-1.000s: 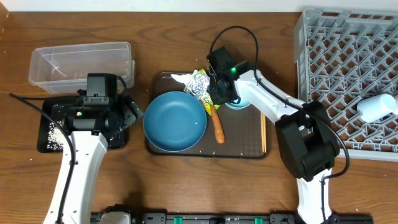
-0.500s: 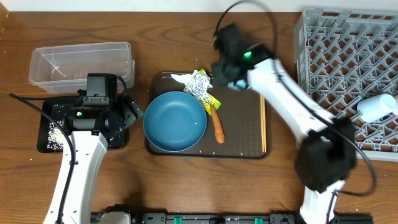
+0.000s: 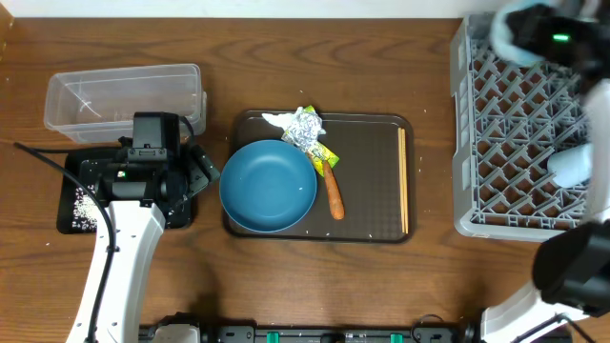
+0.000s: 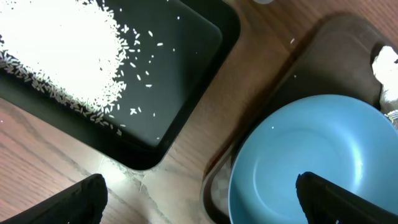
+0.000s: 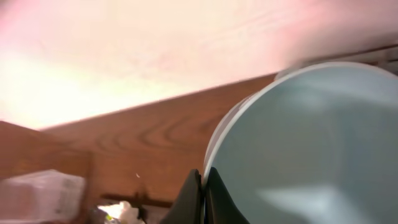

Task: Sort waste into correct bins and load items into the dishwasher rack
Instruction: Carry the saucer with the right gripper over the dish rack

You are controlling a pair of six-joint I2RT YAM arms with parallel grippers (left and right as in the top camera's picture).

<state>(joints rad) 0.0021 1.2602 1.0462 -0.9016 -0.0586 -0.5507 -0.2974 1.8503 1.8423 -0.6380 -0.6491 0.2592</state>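
Note:
My right gripper should next move down and to the right in the overhead view and let go of the pale-blue bowl on the rack's wires beyond the white cup, because those wires are empty.
My right gripper (image 5: 204, 186) is shut on the rim of the small pale-blue bowl (image 5: 311, 143), which fills its wrist view. Overhead, that arm is a blur (image 3: 548, 29) above the far corner of the grey dishwasher rack (image 3: 519, 124). My left gripper (image 4: 202, 202) hangs open over the gap between the black tray (image 4: 186, 93), which holds white rice (image 4: 56, 50), and the large dark-blue bowl (image 3: 269, 186). Crumpled foil (image 3: 305, 126), a yellow-green wrapper (image 3: 324, 155), white paper (image 3: 276, 118), a utensil with a brown wooden handle (image 3: 334, 197) and chopsticks (image 3: 403, 181) lie on the brown serving tray (image 3: 372, 224).
A clear plastic tub (image 3: 124, 95) stands behind the black tray at the far left. A white cup (image 3: 579, 164) lies on its side in the rack near its right edge. Bare wooden table separates the brown tray from the rack.
My right arm has lifted the pale-blue bowl off the brown tray and swung it right, up over the rack. The left arm has not moved.

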